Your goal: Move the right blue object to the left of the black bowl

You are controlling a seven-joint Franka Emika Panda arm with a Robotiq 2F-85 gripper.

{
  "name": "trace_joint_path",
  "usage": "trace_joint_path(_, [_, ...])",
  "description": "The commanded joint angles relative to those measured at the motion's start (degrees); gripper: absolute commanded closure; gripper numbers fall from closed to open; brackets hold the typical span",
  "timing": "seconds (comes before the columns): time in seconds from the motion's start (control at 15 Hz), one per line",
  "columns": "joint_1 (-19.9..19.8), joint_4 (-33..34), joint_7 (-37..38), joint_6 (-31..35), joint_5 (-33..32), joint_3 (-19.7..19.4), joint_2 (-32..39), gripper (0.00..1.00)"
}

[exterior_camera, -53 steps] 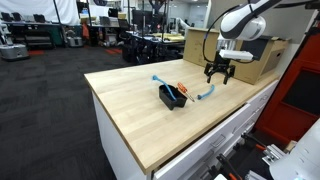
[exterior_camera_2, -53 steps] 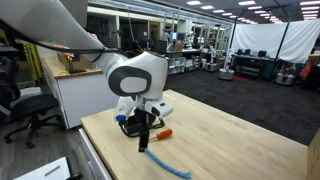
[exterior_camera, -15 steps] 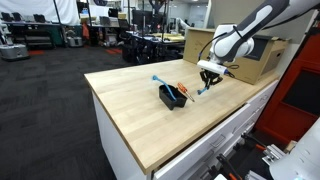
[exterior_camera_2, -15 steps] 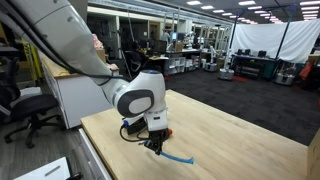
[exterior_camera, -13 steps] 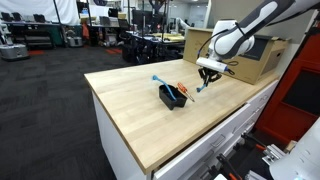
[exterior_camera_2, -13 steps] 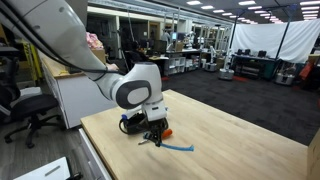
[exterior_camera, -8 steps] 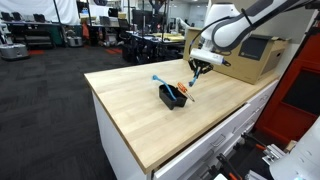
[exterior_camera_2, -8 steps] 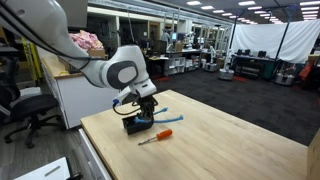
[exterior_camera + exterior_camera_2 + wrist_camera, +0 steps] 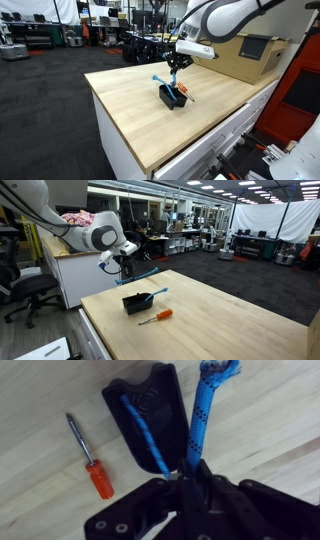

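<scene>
My gripper holds the strip (image 9: 145,276) and needs to move right in the wrist view, go down and let go of it, since bare tabletop beside the black bowl is below my gripper on that side.
My gripper (image 9: 185,482) is shut on one end of the right blue object (image 9: 203,415), a slim light-blue strip that sticks out past the fingers. It hangs in the air above the black bowl (image 9: 150,408), clear of the table. In both exterior views the gripper (image 9: 176,64) (image 9: 122,272) is raised over the bowl (image 9: 172,97) (image 9: 137,303), and the held strip (image 9: 145,276) hangs at a slant, one end lower than the other. A straighter thin blue stick (image 9: 145,435) leans in the bowl.
An orange-handled screwdriver (image 9: 92,465) (image 9: 157,316) lies on the wooden table (image 9: 130,115) beside the bowl. A large cardboard box (image 9: 245,60) stands at the table's far end. The table edges drop off to the lab floor.
The gripper has lifted the blue strip off the table beside the screwdriver and carried it up and across, over the black bowl. The bowl, stick and screwdriver stayed put.
</scene>
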Motion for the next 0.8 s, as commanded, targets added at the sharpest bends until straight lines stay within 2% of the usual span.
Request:
trace_joint_path(0.0, [1.46, 7.19, -10.62, 0.46, 3.41, 1.54, 8.91, 0.97])
trace_joint_path(0.33, [3.15, 14.61, -26.85, 2.38, 7.73, 2.05, 22.78, 0.97])
trace_joint_path(0.53, [3.42, 18.64, -36.64, -1.22, 9.59, 2.27, 28.58, 0.97])
trace_joint_path(0.6, [3.28, 19.85, -39.68, -2.84, 9.76, 2.33, 30.04, 0.64])
trace_joint_path(0.73, [2.83, 21.92, -45.34, -7.13, 9.40, 2.32, 31.43, 0.59])
